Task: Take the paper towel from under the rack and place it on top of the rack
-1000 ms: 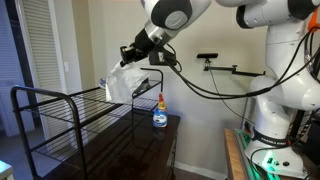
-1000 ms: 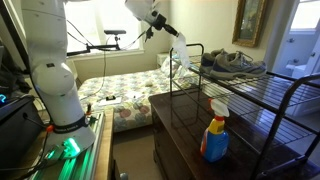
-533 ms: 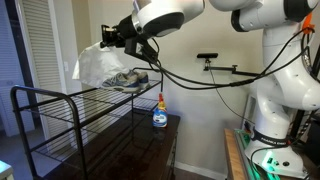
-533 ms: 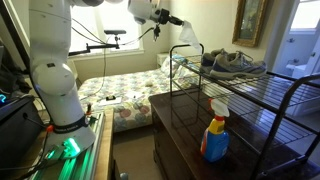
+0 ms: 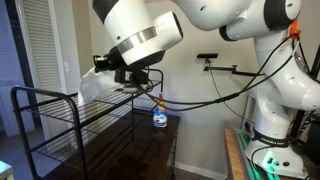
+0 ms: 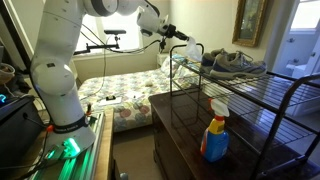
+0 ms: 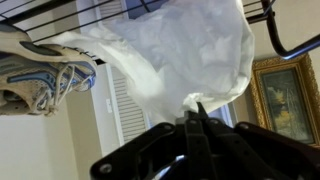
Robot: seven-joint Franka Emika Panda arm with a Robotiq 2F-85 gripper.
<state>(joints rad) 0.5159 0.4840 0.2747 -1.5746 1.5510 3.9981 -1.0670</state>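
The rack's top shelf beside the grey sneakers is below my gripper, so it needs to tilt down and lower toward that shelf to release the towel's corner.
My gripper (image 7: 195, 118) is shut on a bunched corner of the white paper towel (image 7: 185, 50). The towel hangs from the closed fingertips (image 7: 189, 122) against the black wire rack (image 7: 288, 42). In both exterior views the gripper (image 5: 104, 64) (image 6: 181, 36) holds the towel (image 5: 94, 86) (image 6: 190, 51) at the top shelf of the rack (image 5: 60, 103) (image 6: 250, 92). The towel's lower part seems to touch the top wires. I cannot tell how much of it rests there.
A pair of grey sneakers (image 6: 233, 63) lies on the rack's top shelf, beside the towel; one shoe shows in the wrist view (image 7: 35, 70). A spray bottle (image 5: 159, 113) (image 6: 215, 130) stands on the dark cabinet (image 6: 185, 135). A framed picture (image 7: 287, 95) hangs on the wall.
My arm has carried the towel up from the rack's end over its top shelf, then lowered it toward the top wires. The gripper has stayed shut on it.
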